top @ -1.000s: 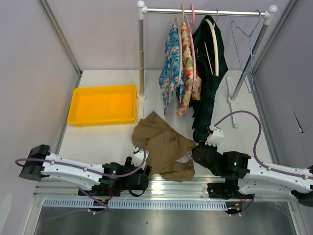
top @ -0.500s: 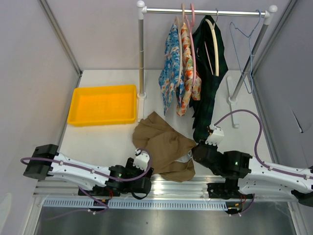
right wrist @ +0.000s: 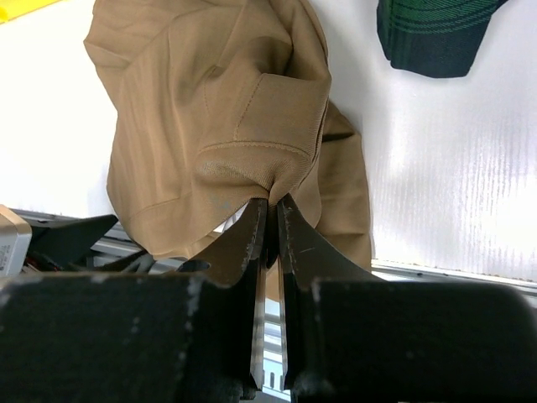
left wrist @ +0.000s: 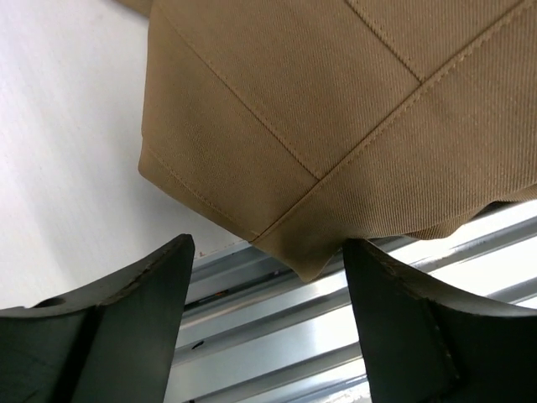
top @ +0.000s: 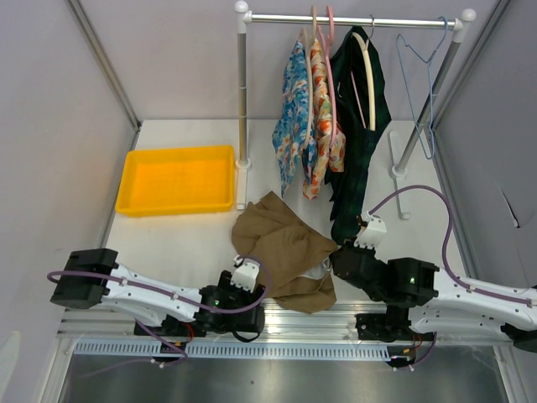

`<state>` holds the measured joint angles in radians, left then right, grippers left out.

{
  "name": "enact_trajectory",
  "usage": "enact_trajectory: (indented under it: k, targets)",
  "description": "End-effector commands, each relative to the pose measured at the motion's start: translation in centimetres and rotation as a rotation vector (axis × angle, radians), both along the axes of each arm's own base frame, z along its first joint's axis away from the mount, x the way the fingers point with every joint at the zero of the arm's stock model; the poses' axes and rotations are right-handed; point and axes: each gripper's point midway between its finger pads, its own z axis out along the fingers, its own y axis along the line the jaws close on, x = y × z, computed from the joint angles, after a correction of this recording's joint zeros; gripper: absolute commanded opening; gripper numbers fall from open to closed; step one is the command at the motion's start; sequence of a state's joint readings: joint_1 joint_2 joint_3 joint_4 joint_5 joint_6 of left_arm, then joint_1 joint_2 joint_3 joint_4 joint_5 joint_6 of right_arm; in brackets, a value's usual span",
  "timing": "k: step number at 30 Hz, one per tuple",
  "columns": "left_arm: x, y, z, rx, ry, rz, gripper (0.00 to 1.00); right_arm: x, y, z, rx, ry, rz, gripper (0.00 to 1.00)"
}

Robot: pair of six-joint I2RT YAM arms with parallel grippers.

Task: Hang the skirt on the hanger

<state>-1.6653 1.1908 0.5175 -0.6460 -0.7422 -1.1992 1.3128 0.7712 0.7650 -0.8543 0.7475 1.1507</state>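
Next, my left gripper moves gently outward onto the skirt's seamed waist edge and closes, since just the tip of the skirt's hanging corner reaches between my open fingers.
The tan-brown skirt lies crumpled on the table near the front edge, between my two arms. My right gripper is shut on a fold of the skirt at its right side. My left gripper is open, its fingers either side of a hanging corner of the skirt, over the metal front rail; in the top view it sits at the skirt's near left edge. The pale blue-grey wire hanger hangs empty at the right end of the rack rail.
A clothes rack stands at the back with floral garments on a pink hanger and a dark green plaid garment on a cream hanger. A yellow tray sits back left. The rack's right post slants beside the wire hanger.
My left arm has slid right along the front edge, bringing its gripper under the skirt's near corner. The skirt's left part has shifted slightly right. My right gripper stays where it was.
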Motion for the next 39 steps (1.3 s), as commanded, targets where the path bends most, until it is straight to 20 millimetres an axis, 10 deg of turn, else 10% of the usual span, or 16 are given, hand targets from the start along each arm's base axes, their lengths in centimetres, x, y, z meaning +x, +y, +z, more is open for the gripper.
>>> enact_trajectory:
  k: [1, 17, 26, 39]
  targets:
    - [1.4, -0.8, 1.0, -0.056, -0.063, 0.058, 0.75, 0.8, -0.3, 2.6, 0.040, -0.059, -0.038, 0.03]
    - [6.0, -1.3, 4.1, -0.096, -0.189, 0.122, 0.31, 0.6, -0.7, 3.3, 0.030, -0.066, -0.025, 0.02]
    - [10.9, -2.3, 9.6, -0.287, -0.187, 0.108, 0.05, 0.5, -0.6, 6.3, 0.064, -0.135, 0.065, 0.01]
    - [12.3, -5.5, 28.8, -0.893, -0.186, -0.240, 0.00, 2.1, -1.4, 20.1, 0.150, -0.377, 0.193, 0.02]
